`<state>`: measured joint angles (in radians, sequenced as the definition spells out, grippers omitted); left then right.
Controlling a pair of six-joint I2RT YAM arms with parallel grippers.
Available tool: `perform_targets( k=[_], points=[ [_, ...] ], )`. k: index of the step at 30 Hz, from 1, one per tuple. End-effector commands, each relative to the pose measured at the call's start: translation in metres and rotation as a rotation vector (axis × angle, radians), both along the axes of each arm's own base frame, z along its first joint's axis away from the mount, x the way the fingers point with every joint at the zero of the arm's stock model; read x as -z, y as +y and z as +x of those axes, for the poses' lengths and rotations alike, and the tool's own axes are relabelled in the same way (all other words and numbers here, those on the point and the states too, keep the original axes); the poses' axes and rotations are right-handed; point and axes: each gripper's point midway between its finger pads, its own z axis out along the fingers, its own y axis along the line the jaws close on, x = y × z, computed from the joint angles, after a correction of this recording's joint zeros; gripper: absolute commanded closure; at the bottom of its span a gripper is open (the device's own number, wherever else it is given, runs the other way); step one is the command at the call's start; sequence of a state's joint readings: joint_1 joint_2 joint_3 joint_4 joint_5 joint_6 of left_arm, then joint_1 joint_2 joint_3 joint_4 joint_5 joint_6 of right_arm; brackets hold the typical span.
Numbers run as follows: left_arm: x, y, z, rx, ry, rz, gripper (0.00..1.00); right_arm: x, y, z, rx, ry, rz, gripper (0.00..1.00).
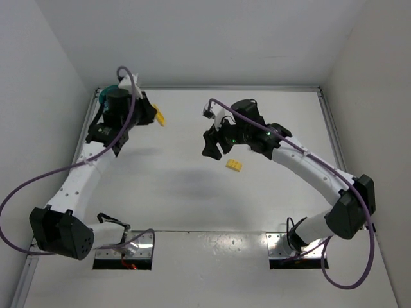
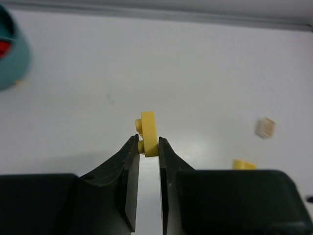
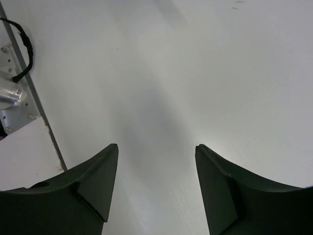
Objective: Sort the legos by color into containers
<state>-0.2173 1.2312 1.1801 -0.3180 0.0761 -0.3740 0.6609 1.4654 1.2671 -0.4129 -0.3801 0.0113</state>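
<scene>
The yellow lego in my left gripper swings left in the top view and outward over the teal bowl [image 1: 109, 95] next, since it still hangs above the table.
My left gripper [image 1: 154, 116] is shut on a small yellow lego [image 2: 148, 132], held edge-up at the fingertips [image 2: 133, 145] above the table; the lego also shows in the top view [image 1: 160, 119]. The teal bowl [image 1: 104, 94] lies at the back left, mostly hidden under the left arm. In the left wrist view the bowl [image 2: 13, 58] is blurred, with something red [image 2: 4, 47] inside. A studded yellow brick [image 1: 234, 165] lies on the table beside my right gripper [image 1: 215, 146], which is open and empty [image 3: 156, 149]. No purple lego shows.
A small pale piece [image 2: 265, 127] lies on the table to the right of the held lego, with a yellow bit [image 2: 243, 164] peeking over the left gripper body. A metal rail and cable [image 3: 19, 58] run along the table edge. White walls enclose the table.
</scene>
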Motion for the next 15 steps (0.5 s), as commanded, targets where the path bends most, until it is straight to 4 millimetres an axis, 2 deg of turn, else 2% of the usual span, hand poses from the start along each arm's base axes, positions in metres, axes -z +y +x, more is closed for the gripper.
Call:
perform_targets(
  k=[1, 2, 4, 5, 6, 7, 8, 9, 11, 12, 13, 14, 15],
  points=[
    [-0.056, 0.069, 0.034, -0.22, -0.161, 0.151, 1.0, -0.012, -0.012, 0.009, 0.05, -0.07, -0.006, 0.35],
    [-0.054, 0.095, 0.052, -0.268, -0.15, 0.209, 1.0, -0.007, -0.012, 0.008, 0.05, -0.065, -0.01, 0.35],
    [-0.048, 0.12, 0.069, -0.313, -0.127, 0.239, 1.0, 0.0, -0.015, 0.01, 0.059, -0.051, -0.022, 0.35],
    [-0.045, 0.147, 0.077, -0.367, -0.119, 0.254, 1.0, 0.003, -0.016, 0.012, 0.066, -0.054, -0.026, 0.35],
    [-0.04, 0.158, 0.095, -0.371, -0.123, 0.247, 1.0, 0.003, -0.016, 0.012, 0.066, -0.054, -0.026, 0.35],
    [-0.035, 0.168, 0.103, -0.38, -0.129, 0.241, 1.0, 0.008, -0.019, 0.016, 0.076, -0.044, -0.034, 0.35],
    [-0.038, 0.19, 0.111, -0.417, -0.163, 0.224, 1.0, 0.008, -0.019, 0.016, 0.077, -0.044, -0.034, 0.35],
    [-0.029, 0.198, 0.124, -0.415, -0.157, 0.219, 1.0, 0.012, -0.02, 0.014, 0.076, -0.037, -0.039, 0.35],
    [-0.025, 0.22, 0.137, -0.444, -0.161, 0.207, 1.0, 0.012, -0.023, 0.018, 0.087, -0.037, -0.04, 0.35],
    [-0.035, 0.225, 0.146, -0.445, -0.191, 0.194, 1.0, 0.012, -0.023, 0.018, 0.087, -0.037, -0.04, 0.35],
    [-0.019, 0.233, 0.158, -0.444, -0.166, 0.191, 1.0, 0.015, -0.023, 0.018, 0.087, -0.029, -0.045, 0.35],
    [-0.017, 0.24, 0.164, -0.457, -0.163, 0.184, 1.0, 0.015, -0.023, 0.018, 0.087, -0.029, -0.045, 0.35],
    [-0.03, 0.247, 0.171, -0.465, -0.193, 0.17, 1.0, 0.015, -0.026, 0.021, 0.097, -0.029, -0.046, 0.35]
  ],
)
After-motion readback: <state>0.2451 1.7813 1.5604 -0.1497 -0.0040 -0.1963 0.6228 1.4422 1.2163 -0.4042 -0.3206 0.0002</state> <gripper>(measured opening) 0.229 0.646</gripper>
